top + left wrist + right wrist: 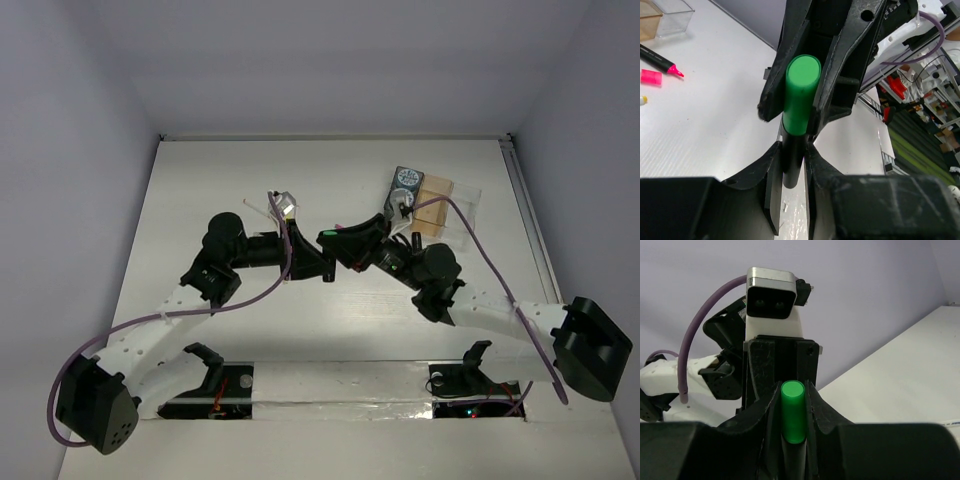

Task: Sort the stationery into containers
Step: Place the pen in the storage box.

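Note:
I will carry the capped marker with my right gripper outward next, to the right in the top view, over the tan container (432, 212), then lower and release it.
A black marker with a green cap (326, 234) hangs above the table's middle, held between both grippers. My left gripper (792, 150) is shut on its black barrel (792, 165). My right gripper (793, 390) is shut on the green cap (793, 412), and its fingers frame that cap (801, 95) in the left wrist view. In the top view the left gripper (318, 258) and right gripper (345, 245) meet tip to tip. A tan container and a clear container (440, 205) stand side by side at the back right, with a black tray holding two round blue-and-white-topped tubs (405, 180) at their left side.
Thin white pens (280, 206) lie behind the left arm. On the table lie a black marker with a bare pink tip (660, 59) and a loose pink cap (651, 77). The container's clear corner (672, 12) is just beyond them.

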Available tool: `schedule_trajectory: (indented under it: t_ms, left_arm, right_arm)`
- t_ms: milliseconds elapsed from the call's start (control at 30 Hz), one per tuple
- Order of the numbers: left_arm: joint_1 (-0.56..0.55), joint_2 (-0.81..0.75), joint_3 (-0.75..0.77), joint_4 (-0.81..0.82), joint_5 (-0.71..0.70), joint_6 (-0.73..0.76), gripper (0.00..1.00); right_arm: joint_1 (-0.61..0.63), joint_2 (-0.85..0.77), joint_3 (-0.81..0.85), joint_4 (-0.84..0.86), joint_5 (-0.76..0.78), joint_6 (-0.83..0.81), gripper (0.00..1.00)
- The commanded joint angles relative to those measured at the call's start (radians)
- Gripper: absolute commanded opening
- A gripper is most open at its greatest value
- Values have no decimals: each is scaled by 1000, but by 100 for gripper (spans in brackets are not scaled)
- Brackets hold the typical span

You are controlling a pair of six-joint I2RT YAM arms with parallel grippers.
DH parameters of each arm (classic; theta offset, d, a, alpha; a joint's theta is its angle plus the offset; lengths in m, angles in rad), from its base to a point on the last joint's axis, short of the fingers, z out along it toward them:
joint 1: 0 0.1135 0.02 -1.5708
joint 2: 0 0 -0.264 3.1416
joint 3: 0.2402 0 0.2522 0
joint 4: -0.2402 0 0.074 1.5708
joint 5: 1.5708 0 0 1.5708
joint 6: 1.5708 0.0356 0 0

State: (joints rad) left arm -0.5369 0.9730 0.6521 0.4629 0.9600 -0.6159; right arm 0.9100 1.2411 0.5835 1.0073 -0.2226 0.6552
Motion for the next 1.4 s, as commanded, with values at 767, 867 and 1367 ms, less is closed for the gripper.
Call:
schedule_trajectory:
  t_ms: [767, 867, 1367]
  left_arm:
    - [118, -129, 34, 550, -398, -59, 0]
    - [118, -158, 11, 496, -412, -51, 0]
    - [94, -191, -311, 496, -423, -119, 0]
  right_arm:
    - [119, -49, -54, -535, -155, -23, 0]
    - [83, -48, -28, -556, -144, -31, 0]
    - [-443, -201, 82, -832, -77, -177, 0]
